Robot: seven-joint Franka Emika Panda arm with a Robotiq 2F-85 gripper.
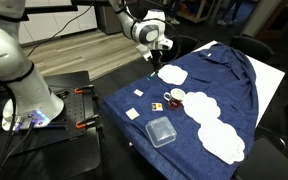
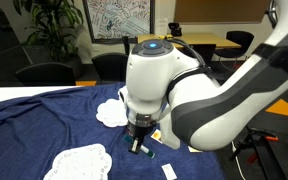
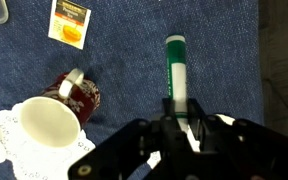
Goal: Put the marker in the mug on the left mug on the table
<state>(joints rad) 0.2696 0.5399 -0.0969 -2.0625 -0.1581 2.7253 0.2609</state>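
Note:
I should lower the marker (image 3: 175,65) onto the bare blue cloth beside the mug and let go of it there, because that patch is below my gripper.
My gripper (image 3: 180,118) is shut on the marker (image 3: 175,65), a green and white pen that sticks out past the fingers. The mug (image 3: 56,112), dark red patterned outside and white at its mouth, stands to the lower left in the wrist view with its handle facing away. It rests at the edge of a white doily (image 3: 2,135). In an exterior view the gripper (image 1: 161,46) hangs above the far end of the blue-draped table (image 1: 234,85), apart from the mug (image 1: 174,97). In an exterior view the gripper (image 2: 139,140) points down over the cloth.
A clear square container (image 1: 161,131) lies near the table's front edge. White doilies (image 1: 171,73) (image 1: 222,140) and small flat squares (image 1: 132,113) lie on the cloth. A yellow tea bag packet (image 3: 69,22) lies beyond the mug. Chairs and tables stand behind (image 2: 44,72).

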